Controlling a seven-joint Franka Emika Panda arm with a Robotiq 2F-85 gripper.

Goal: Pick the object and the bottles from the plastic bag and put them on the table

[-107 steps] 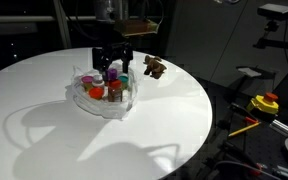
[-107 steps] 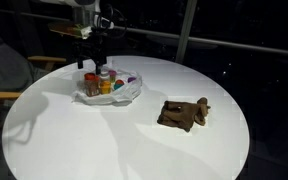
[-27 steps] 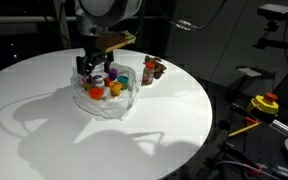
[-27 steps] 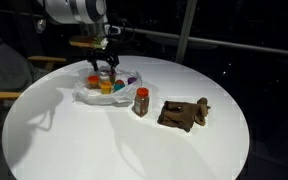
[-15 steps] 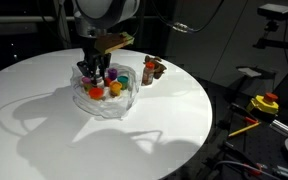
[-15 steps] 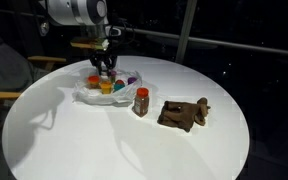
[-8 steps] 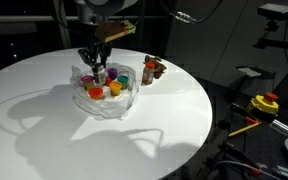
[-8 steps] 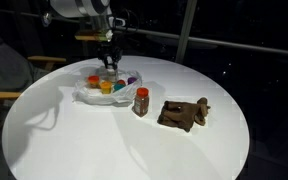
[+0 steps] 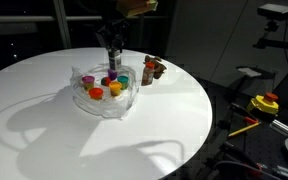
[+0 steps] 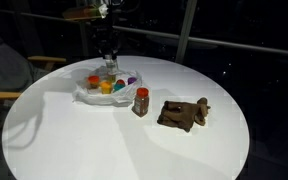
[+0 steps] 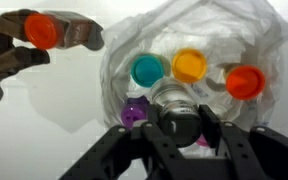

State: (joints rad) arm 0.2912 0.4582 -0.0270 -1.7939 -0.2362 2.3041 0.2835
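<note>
The bare tabletop beside the orange-capped bottle is empty. Next I should move my gripper off the plastic bag and lower the bottle onto that spot to release it.
My gripper is shut on one small bottle and hangs above the plastic bag; its cap colour is hidden. Teal, yellow-orange, red-orange and purple capped bottles stand in the bag below. In both exterior views the gripper is raised over the bag. An orange-capped bottle stands on the white table. The brown lumpy object lies beside it.
The table's round edge falls away to a dark floor. A yellow and red item sits off the table at one side. A wooden chair stands next to the table.
The gripper has risen out of the bag with a bottle between its fingers. The bag and the brown object have not moved.
</note>
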